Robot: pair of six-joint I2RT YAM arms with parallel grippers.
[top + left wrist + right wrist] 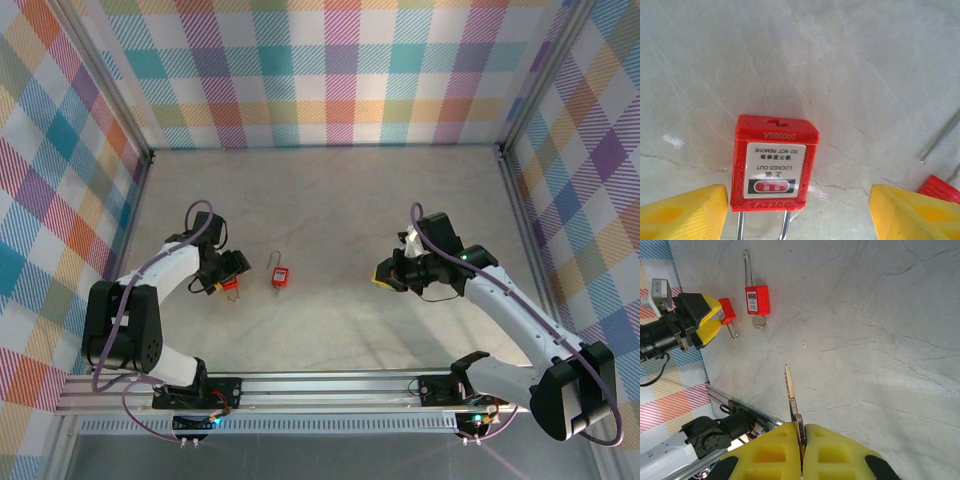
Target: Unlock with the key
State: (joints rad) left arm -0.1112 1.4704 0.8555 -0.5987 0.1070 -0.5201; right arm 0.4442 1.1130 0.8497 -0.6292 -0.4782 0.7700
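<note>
The red padlock lies below, nearer one finger, so next my left gripper needs to lower its fingers and shift away from the second padlock to center the labelled body (231, 285) (773, 167).
A red padlock (772, 162) with a white "LOCKED OUT" label lies between the yellow fingers (685, 212) of my left gripper (799, 200). The gripper is open, and the lock sits close to the left finger with a wide gap on the right. From above, this lock (231, 285) is at the left gripper (228, 275). A second red padlock (279, 276) lies on the table just to its right, and its body (757, 300) has the round head of a metal key (759, 322) at its end. My right gripper (802, 432) is shut on a brass key (791, 390), blade pointing outward.
The grey marble-patterned tabletop (330, 200) is walled by checkered panels. An aluminium rail (330, 385) carrying the arm bases runs along the near edge. The second lock's corner (940, 187) and shackle (940, 135) sit right of my left gripper's right finger.
</note>
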